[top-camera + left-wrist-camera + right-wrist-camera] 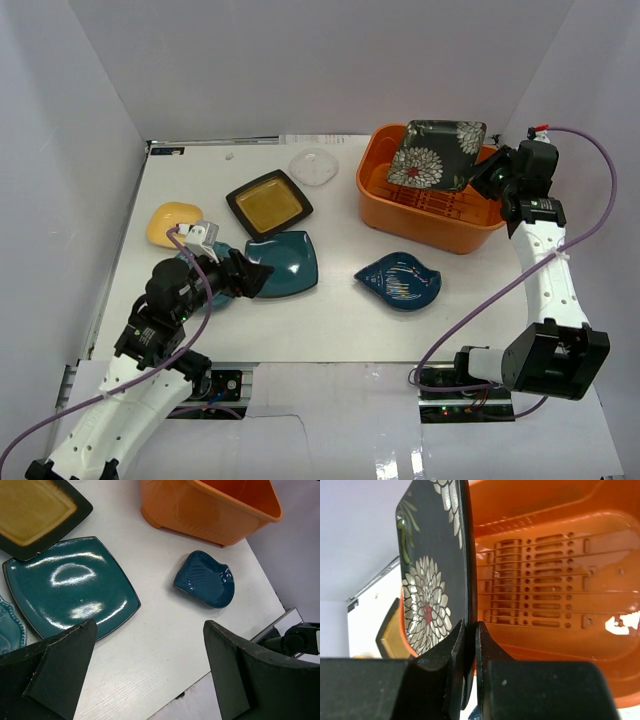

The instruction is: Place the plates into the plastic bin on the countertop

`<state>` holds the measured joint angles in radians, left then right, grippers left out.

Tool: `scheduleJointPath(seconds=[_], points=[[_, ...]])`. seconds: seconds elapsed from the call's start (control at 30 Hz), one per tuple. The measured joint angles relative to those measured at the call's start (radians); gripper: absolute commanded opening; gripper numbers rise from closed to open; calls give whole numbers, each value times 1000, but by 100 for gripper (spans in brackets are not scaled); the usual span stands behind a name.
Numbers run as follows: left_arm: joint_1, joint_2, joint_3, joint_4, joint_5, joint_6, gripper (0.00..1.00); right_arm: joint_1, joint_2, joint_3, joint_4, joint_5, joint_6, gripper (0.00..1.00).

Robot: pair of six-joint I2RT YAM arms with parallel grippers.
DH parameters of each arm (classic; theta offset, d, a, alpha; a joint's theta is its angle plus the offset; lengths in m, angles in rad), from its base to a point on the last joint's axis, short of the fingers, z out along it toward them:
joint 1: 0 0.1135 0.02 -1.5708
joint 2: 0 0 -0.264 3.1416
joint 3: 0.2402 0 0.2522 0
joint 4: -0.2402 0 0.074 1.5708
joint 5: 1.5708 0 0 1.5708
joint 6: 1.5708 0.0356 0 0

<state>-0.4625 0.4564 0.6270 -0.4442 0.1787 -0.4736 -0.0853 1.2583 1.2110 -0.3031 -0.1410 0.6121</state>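
The bin's bottom lies bare below the plate, so I should next lower my right gripper into the bin and bring the black floral square plate point(436, 153) onto the bin's slotted bottom.
My right gripper point(490, 170) point(469, 630) is shut on the rim of the black floral square plate point(436, 153) point(432, 580), holding it tilted over the orange plastic bin point(385, 205) point(545, 530), whose slotted floor is bare. On the white countertop point(330, 320) lie the black square plate with amber centre point(269, 204) point(30, 510), the teal square plate point(290, 262) point(70, 587), the blue leaf-shaped plate point(400, 280) point(206, 578) and the yellow plate point(172, 221). My left gripper point(250, 278) point(150, 670) stands open well above the countertop, beside the teal square plate's near edge. A teal scalloped plate point(9, 627) lies partly under the left arm.
A clear round dish point(313, 166) lies at the back of the countertop, left of the bin. White walls enclose the left, back and right sides. The countertop's near edge point(200, 680) runs well below my left fingers.
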Motion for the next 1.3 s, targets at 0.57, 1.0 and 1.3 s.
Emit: scheduleJointPath(seconds=[0.57, 1.0, 1.3], points=[[-37, 140, -71, 58, 157, -116, 98, -27, 189, -130, 43, -41, -48, 8], [-102, 484, -73, 239, 276, -225, 98, -28, 288, -192, 128, -26, -73, 21], [-320, 825, 91, 296, 138, -237, 88, -28, 289, -201, 164, 9, -114, 73]])
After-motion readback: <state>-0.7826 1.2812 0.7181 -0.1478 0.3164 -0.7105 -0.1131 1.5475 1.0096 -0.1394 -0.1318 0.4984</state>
